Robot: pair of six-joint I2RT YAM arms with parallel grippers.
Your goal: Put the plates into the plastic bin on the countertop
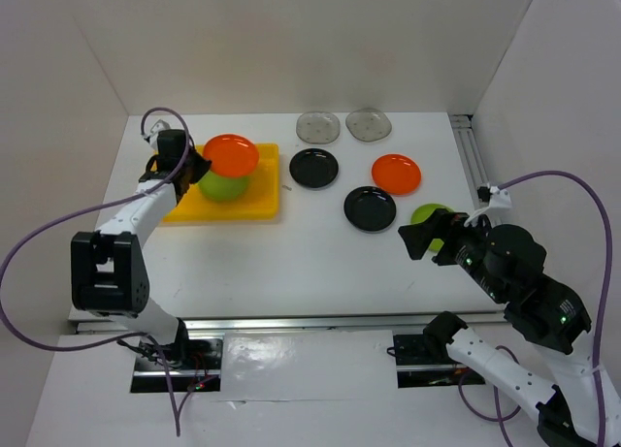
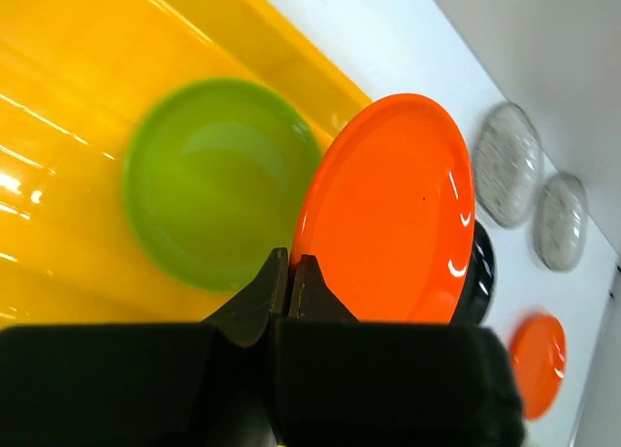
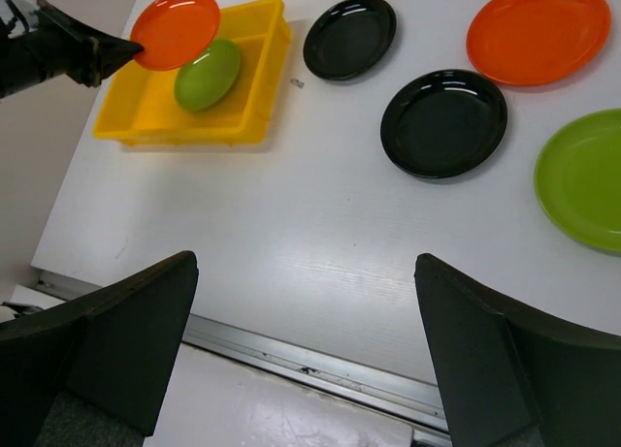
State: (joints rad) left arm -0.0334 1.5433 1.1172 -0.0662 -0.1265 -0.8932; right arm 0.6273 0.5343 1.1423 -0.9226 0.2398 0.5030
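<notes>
The lime green plate (image 1: pixel 223 188) (image 2: pixel 218 180) is below the left gripper inside the bin, so that gripper will next lower the orange plate toward it and let go of the orange plate's rim.
My left gripper (image 2: pixel 291 268) is shut on the rim of an orange plate (image 2: pixel 388 214) and holds it tilted above the yellow plastic bin (image 1: pixel 262 207). A lime green plate (image 2: pixel 218 180) lies inside the bin, under the held one. On the white countertop (image 1: pixel 291 263) lie two black plates (image 1: pixel 313 167) (image 1: pixel 370 208), a second orange plate (image 1: pixel 396 174), another green plate (image 3: pixel 582 180) and two clear plates (image 1: pixel 317 127) (image 1: pixel 368 124). My right gripper (image 3: pixel 306 263) hangs open over the near right of the countertop, holding nothing.
White walls close in the countertop at the back and on both sides. A metal rail (image 3: pixel 320 365) runs along the near edge. Purple cables (image 1: pixel 39 234) loop beside both arms.
</notes>
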